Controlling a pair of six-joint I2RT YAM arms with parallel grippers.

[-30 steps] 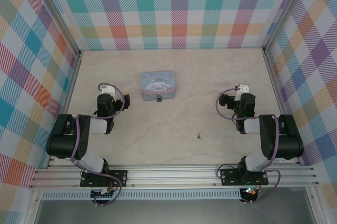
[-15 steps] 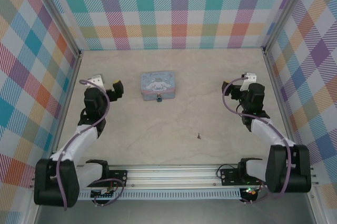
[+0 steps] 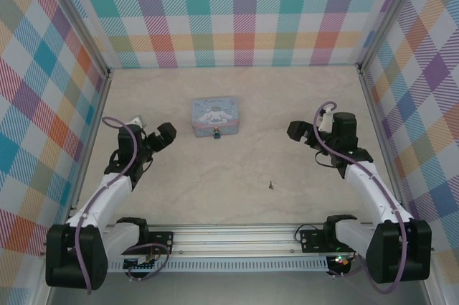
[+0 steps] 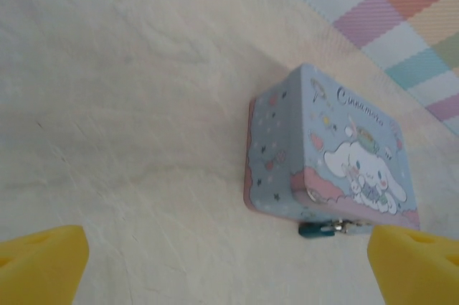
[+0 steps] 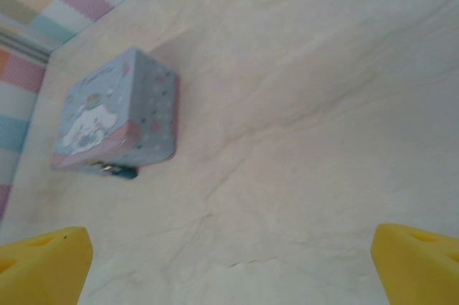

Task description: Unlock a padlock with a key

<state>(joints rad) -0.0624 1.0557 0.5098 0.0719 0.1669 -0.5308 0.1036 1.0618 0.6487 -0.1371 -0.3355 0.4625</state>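
I should pull the open fingers of my right gripper back, tilt them down and lower them around the key (image 3: 270, 184), because it is below and back toward the bar.
The tiny dark padlock (image 3: 215, 133) hangs at the front edge of a pale blue cartoon tin (image 3: 214, 116). The left wrist view has it teal (image 4: 315, 230) under the tin (image 4: 337, 154). In the right wrist view the padlock (image 5: 125, 171) sits below the tin (image 5: 115, 118). The key (image 3: 270, 184) is a dark speck lying on the table, nearer the front. My left gripper (image 3: 162, 135) hovers left of the tin, open (image 4: 228, 280), with nothing between its yellow fingertips (image 4: 39, 265). Right of the tin, my right gripper (image 3: 297, 131) is open too (image 5: 229, 280), with bare tabletop between its pads (image 5: 419, 262).
The table (image 3: 237, 169) is pale marbled stone, closed in by checked walls on the left, back and right. An aluminium rail (image 3: 237, 237) runs along the near edge by the arm bases.
Both arms have unfolded from their rest poses and swung their grippers inward to face the tin. Tin, padlock and key have not moved.
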